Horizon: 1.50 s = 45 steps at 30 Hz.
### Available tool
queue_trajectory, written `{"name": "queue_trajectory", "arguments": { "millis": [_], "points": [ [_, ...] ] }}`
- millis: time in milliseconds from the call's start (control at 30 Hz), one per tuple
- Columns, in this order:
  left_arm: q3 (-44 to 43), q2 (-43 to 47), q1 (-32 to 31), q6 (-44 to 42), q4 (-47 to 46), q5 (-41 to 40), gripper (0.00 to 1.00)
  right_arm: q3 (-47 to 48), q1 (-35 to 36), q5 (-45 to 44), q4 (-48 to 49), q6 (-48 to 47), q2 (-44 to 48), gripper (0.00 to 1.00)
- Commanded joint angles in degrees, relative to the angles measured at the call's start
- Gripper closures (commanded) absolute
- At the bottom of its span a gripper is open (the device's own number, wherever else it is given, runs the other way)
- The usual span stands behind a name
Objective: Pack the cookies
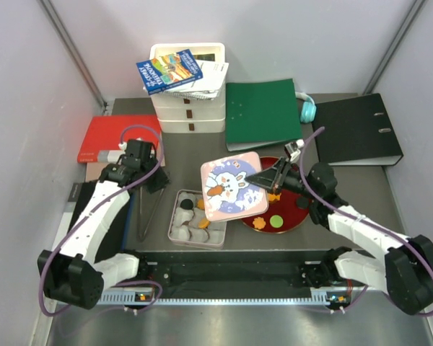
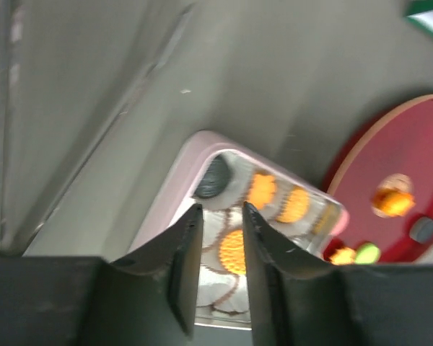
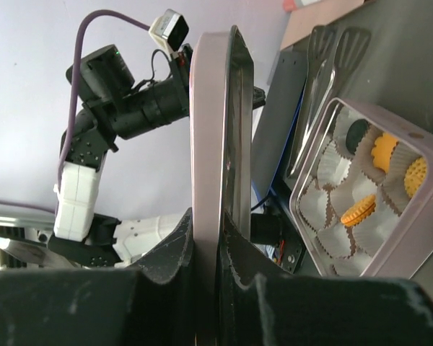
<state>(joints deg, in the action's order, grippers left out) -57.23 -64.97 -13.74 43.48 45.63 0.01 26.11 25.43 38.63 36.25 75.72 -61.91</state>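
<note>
My right gripper moves the lid down and back, to the left in the top view, onto the rim of the tin (image 1: 175, 225) next, then lets go.
The pink tin (image 1: 175, 225) stands open with white paper cups; it holds orange cookies (image 2: 233, 250) and a black one (image 2: 213, 179). More cookies lie on the red plate (image 1: 297, 216): two orange ones, a green one (image 1: 259, 223) and a black one (image 1: 276, 220). My right gripper (image 1: 263, 178) is shut on the edge of the tin's lid (image 1: 233, 186), which bears a rabbit picture, and holds it tilted over the tin's right side and the plate. In the right wrist view the lid (image 3: 215, 108) stands edge-on between the fingers. My left gripper (image 2: 221, 209) is slightly open and empty, left of the tin (image 2: 175, 189).
Metal tongs (image 1: 150, 209) lie left of the tin. At the back are a red book (image 1: 115, 137), a white drawer stack (image 1: 189, 108) with booklets on it, a green folder (image 1: 263, 114), blue headphones (image 1: 307, 108) and a black binder (image 1: 357, 130).
</note>
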Motion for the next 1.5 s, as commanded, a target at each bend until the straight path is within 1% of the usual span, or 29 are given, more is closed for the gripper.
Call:
{"name": "queue_trajectory", "arguments": {
  "millis": [0, 167, 367, 500, 600, 633, 667, 733, 767, 833, 867, 1067, 1467],
  "points": [
    [2.12, 1.78, 0.03, 1.69, 2.01, -5.1, 0.7, -2.55, 4.7, -6.63, 6.9, 0.92, 1.79, 1.0],
    [5.72, 1.69, 0.03, 3.89, 2.36, -5.2, 0.78, -7.38, 8.58, -11.99, 10.76, 1.88, 1.09, 1.0],
    [10.21, 1.16, -0.06, 5.82, 0.52, -2.65, 0.82, -12.83, 10.08, -15.69, 21.92, 4.69, -3.82, 1.0],
    [11.79, 0.37, -0.06, 6.35, -0.89, -0.81, 0.84, -12.84, 11.04, -16.4, 28.07, 5.13, -9.53, 1.0],
    [13.02, 0.11, 0.03, 6.96, -1.59, -0.36, 0.86, -12.4, 12.36, -16.92, 35.27, 6.62, -16.03, 1.0],
    [13.55, 0.19, -0.06, 7.14, -1.59, -0.36, 0.86, -12.31, 12.71, -17.01, 37.73, 7.24, -19.7, 1.0],
    [13.64, 0.19, -0.06, 7.23, -1.51, -0.36, 0.86, -12.31, 13.41, -17.62, 42.1, 8.46, -21.48, 1.0],
    [14.16, 0.19, -0.06, 7.4, -1.33, -0.36, 0.87, -12.4, 14.2, -18.15, 46.79, 9.79, -25.26, 1.0],
    [14.25, 0.02, -0.06, 7.49, -1.33, -0.36, 0.87, -12.4, 14.56, -18.59, 51.07, 11.1, -28.58, 1.0],
    [14.52, -0.07, -0.06, 7.58, -1.42, 1.39, 0.88, -12.75, 15.35, -19.21, 55.66, 12.42, -32.12, 1.0],
    [14.6, -0.07, -0.15, 7.67, -1.5, 1.48, 0.88, -12.66, 15.35, -19.3, 55.94, 13.04, -33.61, 1.0],
    [14.6, -0.77, 0.03, 7.67, -2.12, 1.75, 0.89, -12.49, 15.79, -19.3, 55.07, 10.94, -33.8, 1.0],
    [15.39, -1.56, -0.06, 7.58, -3.26, 2.28, 0.89, -13.01, 17.81, -19.03, 55.86, 9.97, -38.89, 1.0]
  ]
}}
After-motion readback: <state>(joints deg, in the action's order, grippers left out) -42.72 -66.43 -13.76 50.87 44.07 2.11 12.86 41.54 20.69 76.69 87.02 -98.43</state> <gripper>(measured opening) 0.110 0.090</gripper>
